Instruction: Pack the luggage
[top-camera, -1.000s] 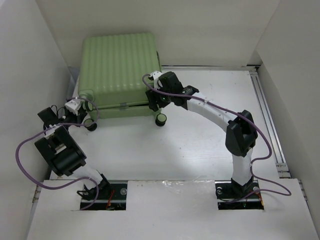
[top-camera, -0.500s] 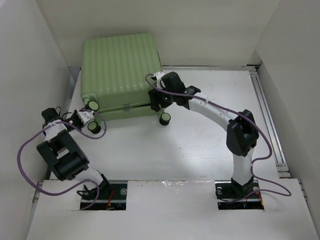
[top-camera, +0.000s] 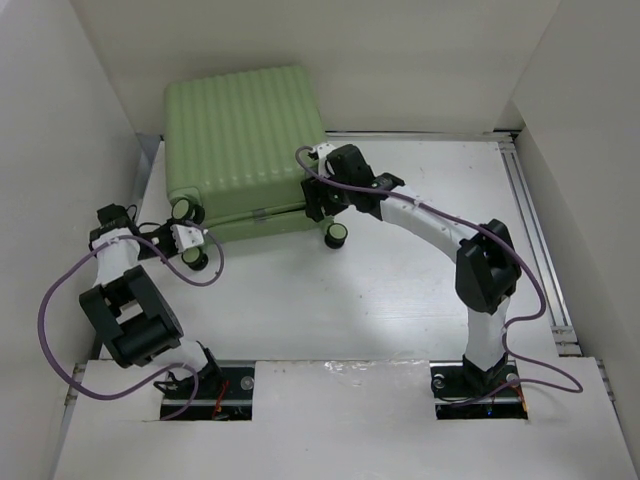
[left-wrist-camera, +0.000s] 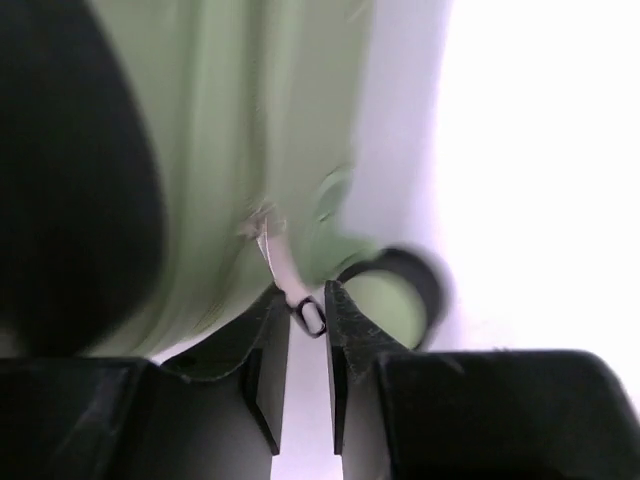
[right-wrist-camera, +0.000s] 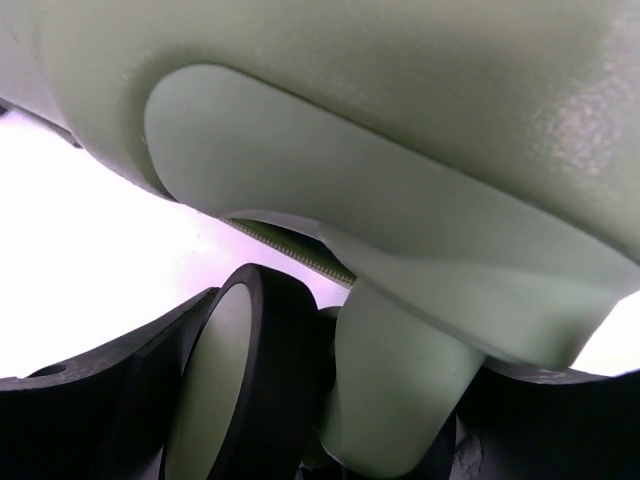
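Observation:
I will next move my left gripper along the luggage's zipper line to the right in the top view, toward the seam's grey patch (top-camera: 259, 213). Then I will raise it and release.
The luggage (top-camera: 240, 130) lies shut at the back left, ribbed shell up, with wheels on its near edge. My left gripper (top-camera: 190, 238) is at its near left corner, between two wheels. In the left wrist view the jaws (left-wrist-camera: 307, 302) are nearly closed on a small white zipper pull (left-wrist-camera: 310, 316) beside a wheel (left-wrist-camera: 395, 300). My right gripper (top-camera: 322, 205) is at the near right corner, above another wheel (top-camera: 337, 235). In the right wrist view a black-and-green wheel (right-wrist-camera: 260, 380) and its green fork (right-wrist-camera: 400, 400) sit between the dark fingers, under the shell (right-wrist-camera: 400, 100).
White walls close in the table on the left, back and right. A metal rail (top-camera: 535, 230) runs along the table's right side. Purple cables loop from both arms; the left one (top-camera: 60, 290) hangs near the left wall.
The luggage's near edge has shifted right and slightly toward me. My left gripper has moved right along that edge with the zipper pull. The right gripper followed with the right corner.

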